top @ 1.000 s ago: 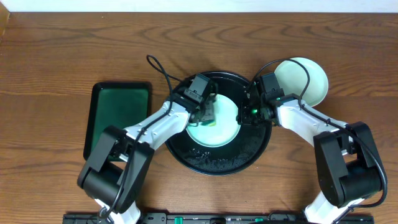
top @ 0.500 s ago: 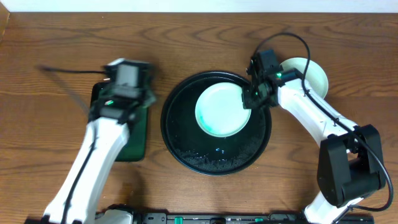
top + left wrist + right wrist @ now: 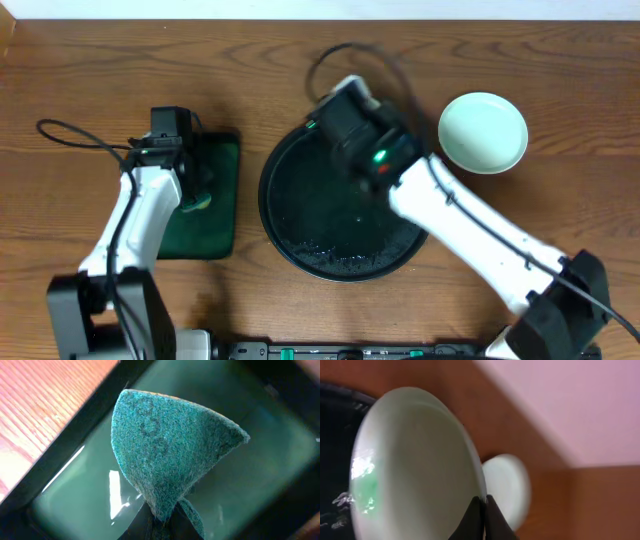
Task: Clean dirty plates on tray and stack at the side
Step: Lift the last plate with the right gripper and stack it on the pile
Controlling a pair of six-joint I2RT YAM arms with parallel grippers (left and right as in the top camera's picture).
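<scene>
Next, my right gripper moves to the right in the overhead view, lowers and releases the plate's rim, as another pale plate (image 3: 483, 133) already lies beside the tray (image 3: 300, 240).
The large round black tray (image 3: 300, 240) lies mid-table, and no plate shows on it from overhead. My right arm (image 3: 360, 135) is raised over its far part and hides what is below. In the right wrist view my right gripper (image 3: 481, 502) is shut on the rim of a pale plate (image 3: 415, 460). That plate is tilted on edge and has a green smudge (image 3: 365, 495). Another pale plate (image 3: 483, 132) lies on the wood right of the tray, also showing in the right wrist view (image 3: 507, 487). My left gripper (image 3: 162, 520) is shut on a teal scouring pad (image 3: 160, 445).
A rectangular black dish with a green inside (image 3: 225, 200) lies left of the tray. My left gripper (image 3: 195, 188) hangs over it, and its rim (image 3: 65, 445) shows in the left wrist view. A pale wall runs along the table's far edge. Cables loop above both arms.
My left arm has swung from the tray to the rectangular dish with the pad. My right gripper has lifted the plate off the tray, and the arm has risen over the tray's far side.
</scene>
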